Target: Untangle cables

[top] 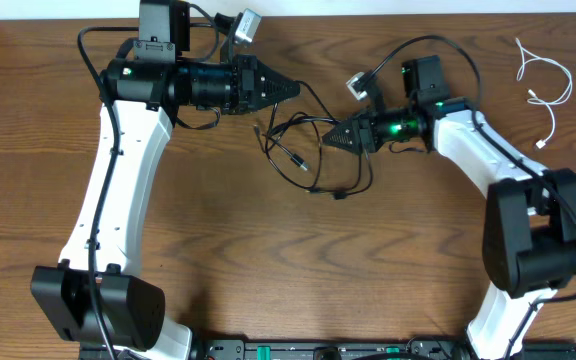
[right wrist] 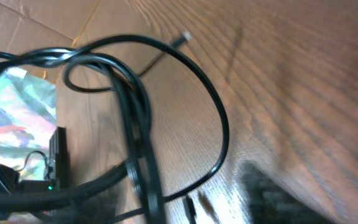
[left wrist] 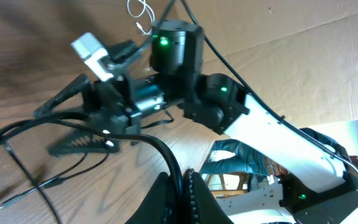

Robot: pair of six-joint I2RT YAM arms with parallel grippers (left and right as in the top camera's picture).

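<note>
The left gripper draws away to the left in the overhead view next and releases the piece of black cable (left wrist: 166,153), as that piece reaches between my right gripper's fingers.
The black cable (top: 296,157) hangs in loose loops above the wooden table between my two grippers. My left gripper (top: 293,90) points right and is shut on a strand of it, as the left wrist view (left wrist: 182,193) shows. My right gripper (top: 330,136) points left at the loops. In the left wrist view its two fingers (left wrist: 45,130) are spread, with a strand of the black cable running between them. The right wrist view is blurred and shows black cable loops (right wrist: 219,124) close up. The white cable (top: 558,85) lies apart at the far right of the table.
Thicker black robot wires arch over both wrists, each with a small grey connector block (top: 246,24). A cardboard sheet (left wrist: 303,68) stands beyond the table edge. A person (left wrist: 241,158) is behind the right arm.
</note>
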